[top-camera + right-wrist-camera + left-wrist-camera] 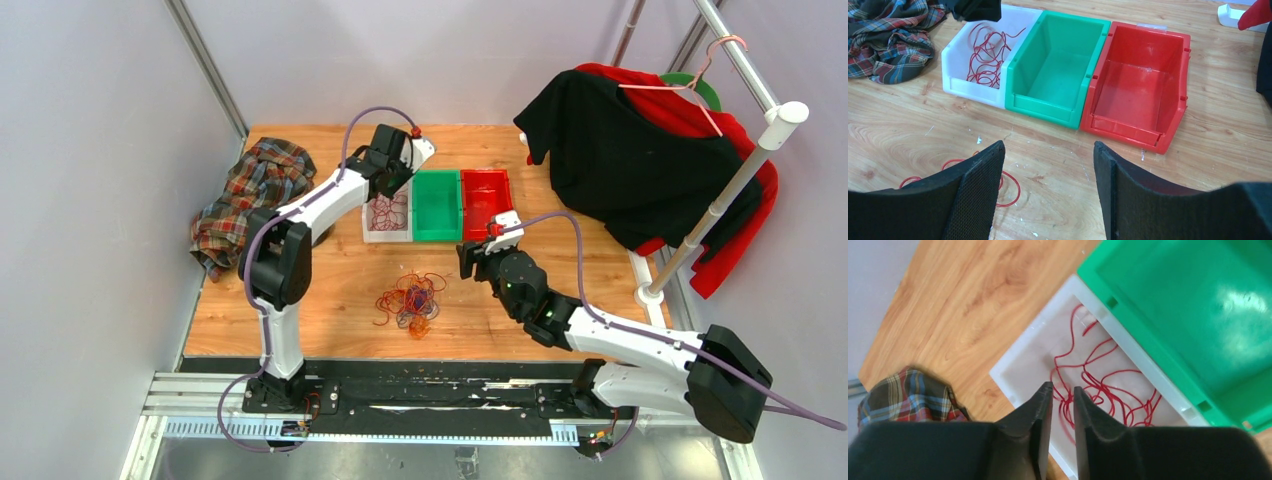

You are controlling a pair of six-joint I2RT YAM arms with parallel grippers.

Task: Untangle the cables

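I will move my left gripper back from the white bin next, and down onto the red pieces of cable at the edge of the tangle, on the side of the plaid shirt.
A tangle of thin red, orange and purple cables lies on the wooden table in front of the bins. A separate dark red cable lies loosely coiled in the white bin. My left gripper hangs just above that bin, its jaws a narrow gap apart. A blurred red strand shows in the gap, and the jaws do not pinch it. My right gripper stands wide open over bare wood, to the right of the tangle. A red loop of the tangle lies beside its left finger.
A green bin and a red bin stand in a row to the right of the white bin. A plaid shirt lies at the table's left edge. Black and red garments hang on a white rack at the right.
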